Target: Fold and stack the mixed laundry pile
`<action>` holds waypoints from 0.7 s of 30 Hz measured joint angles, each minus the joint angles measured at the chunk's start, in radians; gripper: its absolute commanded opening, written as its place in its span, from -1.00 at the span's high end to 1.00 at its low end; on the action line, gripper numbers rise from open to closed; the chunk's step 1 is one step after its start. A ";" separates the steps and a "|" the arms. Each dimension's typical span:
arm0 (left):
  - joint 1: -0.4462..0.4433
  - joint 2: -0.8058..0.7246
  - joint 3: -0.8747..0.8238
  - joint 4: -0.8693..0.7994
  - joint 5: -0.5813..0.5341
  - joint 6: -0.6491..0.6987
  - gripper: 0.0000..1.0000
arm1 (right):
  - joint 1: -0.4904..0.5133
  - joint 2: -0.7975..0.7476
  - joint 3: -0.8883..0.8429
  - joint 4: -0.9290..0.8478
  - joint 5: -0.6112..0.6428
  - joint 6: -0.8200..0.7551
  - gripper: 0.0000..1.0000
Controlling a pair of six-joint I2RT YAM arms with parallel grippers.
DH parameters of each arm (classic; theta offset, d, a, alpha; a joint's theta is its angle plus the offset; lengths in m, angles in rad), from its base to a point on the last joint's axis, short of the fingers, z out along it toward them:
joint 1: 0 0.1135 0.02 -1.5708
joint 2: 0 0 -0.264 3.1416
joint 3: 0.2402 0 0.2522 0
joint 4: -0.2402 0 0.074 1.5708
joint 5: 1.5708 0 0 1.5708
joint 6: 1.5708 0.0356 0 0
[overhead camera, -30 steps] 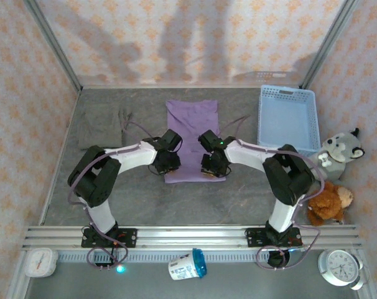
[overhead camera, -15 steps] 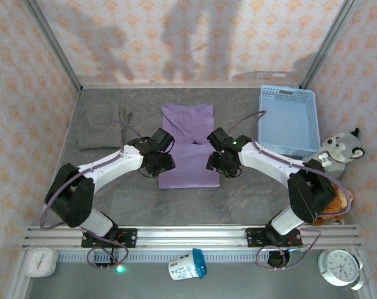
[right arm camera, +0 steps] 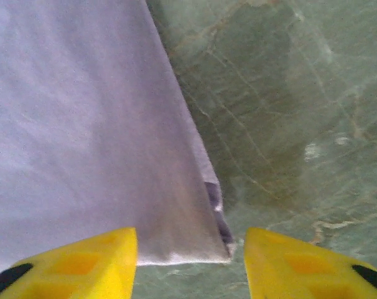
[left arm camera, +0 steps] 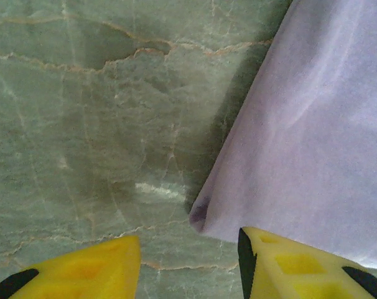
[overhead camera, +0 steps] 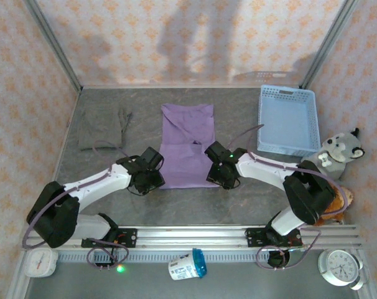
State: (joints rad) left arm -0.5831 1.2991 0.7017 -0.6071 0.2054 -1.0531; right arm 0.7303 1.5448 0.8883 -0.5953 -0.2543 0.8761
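Observation:
My left gripper should next slide toward my right gripper around the edge of the shirt's near corner (overhead camera: 163, 187) (left arm camera: 204, 218), which is just ahead of its open gap, and then close.
The lavender T-shirt (overhead camera: 187, 146) lies flat and folded in the middle of the table. The olive-grey garment (overhead camera: 101, 129) lies wrinkled at the back left. My left gripper (overhead camera: 146, 180) is low at the shirt's near left corner. In the left wrist view it (left arm camera: 188, 268) is open, with the cloth corner (left arm camera: 204, 215) just ahead of the gap. My right gripper (overhead camera: 218, 175) is at the near right corner. In the right wrist view it (right arm camera: 191, 261) is open, and the shirt's corner (right arm camera: 176, 237) lies on the table between the yellow fingers (right arm camera: 70, 261).
A light blue lattice basket (overhead camera: 287, 119) stands at the back right. A grey plush wolf (overhead camera: 338, 152) and a brown teddy (overhead camera: 335, 205) sit past the table's right edge. A cup (overhead camera: 188, 265) and two clocks lie in front of the rail.
Both grippers have moved from the shirt's sides toward me, to its near corners. The shirt now lies flatter and slightly further left than a second ago.

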 measured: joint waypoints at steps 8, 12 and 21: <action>-0.016 -0.023 -0.034 0.037 0.001 -0.040 0.16 | 0.000 0.059 0.000 0.045 0.000 0.018 0.71; -0.036 -0.002 -0.037 0.055 0.003 -0.050 0.19 | 0.000 0.062 0.000 0.048 0.000 0.014 0.78; -0.052 0.055 -0.031 0.067 -0.014 -0.058 0.27 | 0.000 0.063 0.000 0.048 0.000 0.014 0.84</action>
State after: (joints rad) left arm -0.6350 1.3544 0.6704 -0.5404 0.1909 -1.1110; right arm 0.7303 1.6073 0.8883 -0.5476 -0.2539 0.8906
